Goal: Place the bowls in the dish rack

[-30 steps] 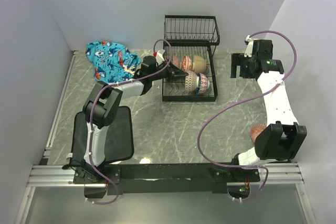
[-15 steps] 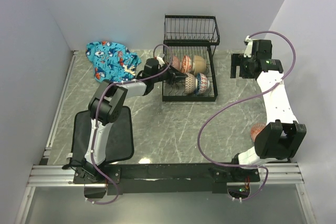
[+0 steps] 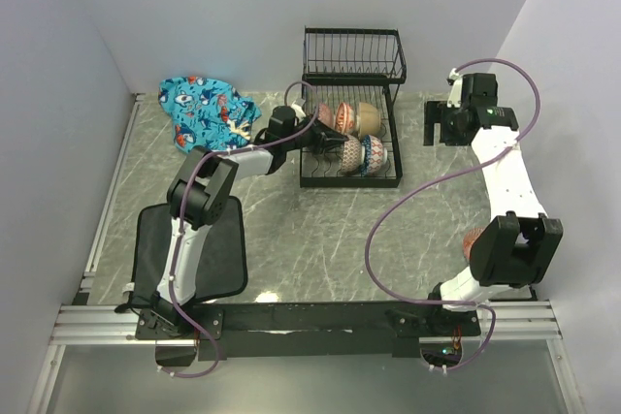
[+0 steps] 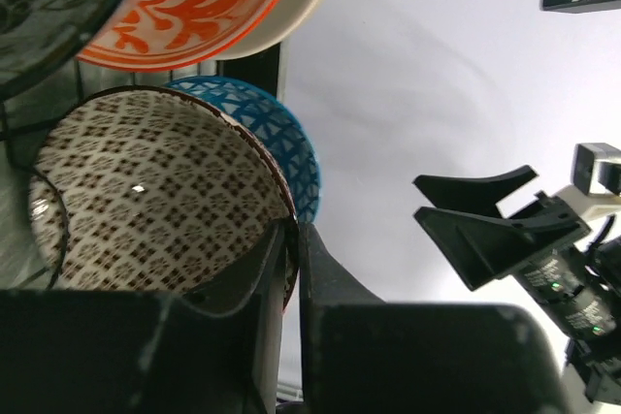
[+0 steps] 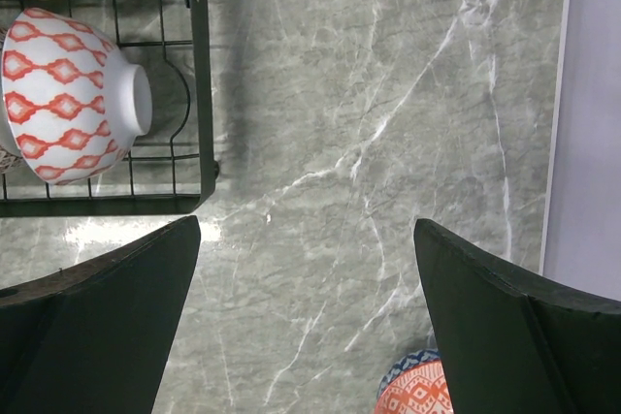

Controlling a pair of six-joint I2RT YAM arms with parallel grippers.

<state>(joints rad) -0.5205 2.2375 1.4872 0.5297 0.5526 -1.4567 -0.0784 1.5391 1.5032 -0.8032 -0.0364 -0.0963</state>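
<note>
The orange-and-blue bowl is still outside the rack (image 3: 349, 183), and my right gripper should next draw back and down to it, onto its rackward rim (image 3: 466, 237).
The black wire dish rack (image 3: 349, 183) stands at the back centre, its upper basket (image 3: 354, 53) bare. The back row holds a red-orange floral bowl (image 3: 325, 115) and a cream bowl (image 3: 367, 117). In the front row a brown dotted bowl (image 3: 352, 154) stands on edge beside a bowl (image 3: 375, 153) that is blue inside and orange-diamond outside (image 5: 68, 94). My left gripper (image 3: 335, 143) reaches into the rack and is shut on the brown dotted bowl (image 4: 146, 191), its rim pinched between the fingers (image 4: 291, 232). My right gripper (image 5: 306, 230) hangs open over bare table right of the rack.
Another orange-and-blue bowl (image 3: 476, 239) sits on the table by the right arm's elbow and shows at the bottom of the right wrist view (image 5: 419, 393). A blue fish-print cloth (image 3: 206, 109) lies back left. A black mat (image 3: 199, 249) lies front left. Walls close in on three sides.
My left arm has pushed a little farther right into the rack with the brown dotted bowl. The right gripper has shifted slightly and stays open.
</note>
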